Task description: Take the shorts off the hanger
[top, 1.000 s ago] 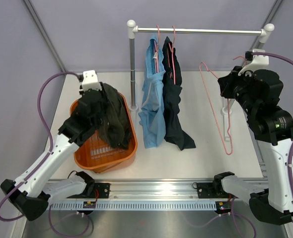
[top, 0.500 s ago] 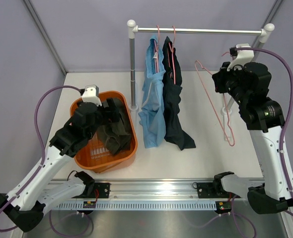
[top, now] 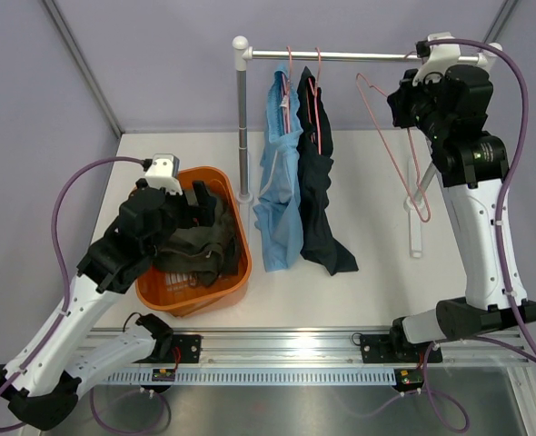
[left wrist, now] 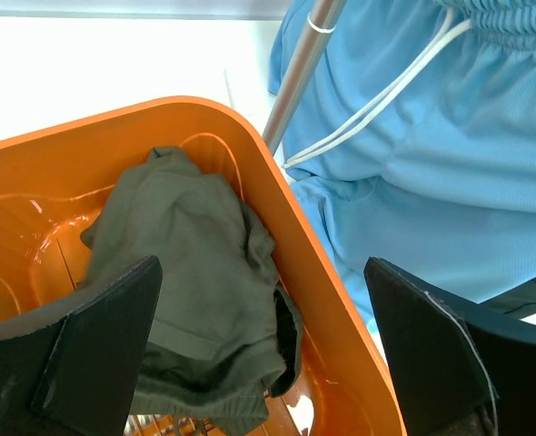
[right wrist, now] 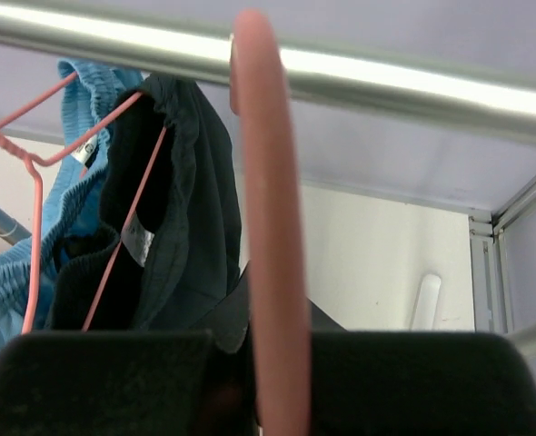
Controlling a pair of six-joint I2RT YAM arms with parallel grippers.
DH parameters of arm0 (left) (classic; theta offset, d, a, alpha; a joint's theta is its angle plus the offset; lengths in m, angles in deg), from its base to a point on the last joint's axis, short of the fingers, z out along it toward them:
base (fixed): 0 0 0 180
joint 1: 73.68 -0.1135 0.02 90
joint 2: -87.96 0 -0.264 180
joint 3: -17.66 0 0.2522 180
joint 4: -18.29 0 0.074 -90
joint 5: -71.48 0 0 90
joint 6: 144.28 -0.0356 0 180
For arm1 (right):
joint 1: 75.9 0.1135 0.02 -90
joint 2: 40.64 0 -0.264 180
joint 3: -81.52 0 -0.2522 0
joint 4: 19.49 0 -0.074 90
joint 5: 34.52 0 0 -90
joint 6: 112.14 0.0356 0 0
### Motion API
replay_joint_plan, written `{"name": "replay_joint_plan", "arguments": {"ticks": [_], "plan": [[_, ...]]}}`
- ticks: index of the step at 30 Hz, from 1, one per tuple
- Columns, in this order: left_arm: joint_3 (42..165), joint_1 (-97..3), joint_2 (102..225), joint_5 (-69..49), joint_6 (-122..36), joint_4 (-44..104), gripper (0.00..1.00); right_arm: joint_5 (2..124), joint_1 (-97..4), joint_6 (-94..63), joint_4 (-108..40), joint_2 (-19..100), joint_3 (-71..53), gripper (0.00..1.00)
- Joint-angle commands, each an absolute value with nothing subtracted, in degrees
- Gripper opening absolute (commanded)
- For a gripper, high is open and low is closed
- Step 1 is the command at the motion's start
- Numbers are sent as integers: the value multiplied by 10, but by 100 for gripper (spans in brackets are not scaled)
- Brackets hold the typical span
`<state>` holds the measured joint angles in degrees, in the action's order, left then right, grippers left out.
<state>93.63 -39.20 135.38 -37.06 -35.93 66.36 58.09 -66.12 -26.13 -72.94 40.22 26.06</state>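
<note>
The pink hanger's hook should sit over the bar (top: pixel 368 56), so my right gripper will next move away from my base until it does, and then open.
The dark olive shorts (top: pixel 198 243) lie crumpled in the orange basket (top: pixel 150 289), seen close up in the left wrist view as the olive shorts (left wrist: pixel 191 272). My left gripper (top: pixel 198 202) hovers over them, open and empty, its left gripper (left wrist: pixel 263 272) fingers wide apart. The light blue shorts (top: pixel 277 186) and the dark navy shorts (top: pixel 318 191) hang on pink hangers from the rail (top: pixel 368 56). My right gripper (top: pixel 401 98) is shut on an empty pink hanger (top: pixel 406 177), its hook close under the rail (right wrist: pixel 386 82). The pink hanger (right wrist: pixel 268 227) fills the right gripper (right wrist: pixel 272 363).
The rack's upright post (top: pixel 242 118) stands just right of the basket rim (left wrist: pixel 291 245). Its white foot (top: pixel 417 232) lies on the table under the right arm. The light blue shorts (left wrist: pixel 431 154) hang right beside the basket. Enclosure walls close in the back and sides.
My left gripper has opened and the olive shorts have dropped into the basket; the arm has drawn back. My right arm has lifted the empty hanger up to the rail.
</note>
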Motion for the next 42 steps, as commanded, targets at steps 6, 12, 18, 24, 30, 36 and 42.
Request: {"name": "replay_joint_plan", "arguments": {"ticks": [6,12,18,24,30,36,42], "plan": [[951,-394,1341,-352,-392,641,99,559,-673,-257,-729,474,362,0],[943,-394,1337,-358,-400,640,99,557,-676,-253,-743,526,418,0],[937,-394,1336,-366,-404,639,99,557,-678,-249,-761,567,462,0],[932,-394,1339,-367,-407,635,99,541,-683,-245,-761,575,444,0],[925,-394,1340,-364,-405,633,99,515,-694,-241,-751,566,402,0],[920,-394,1339,-365,-402,634,99,513,-705,-239,-759,570,393,0],[914,-394,1338,-367,-400,634,99,499,-710,-231,-761,560,388,1]]}}
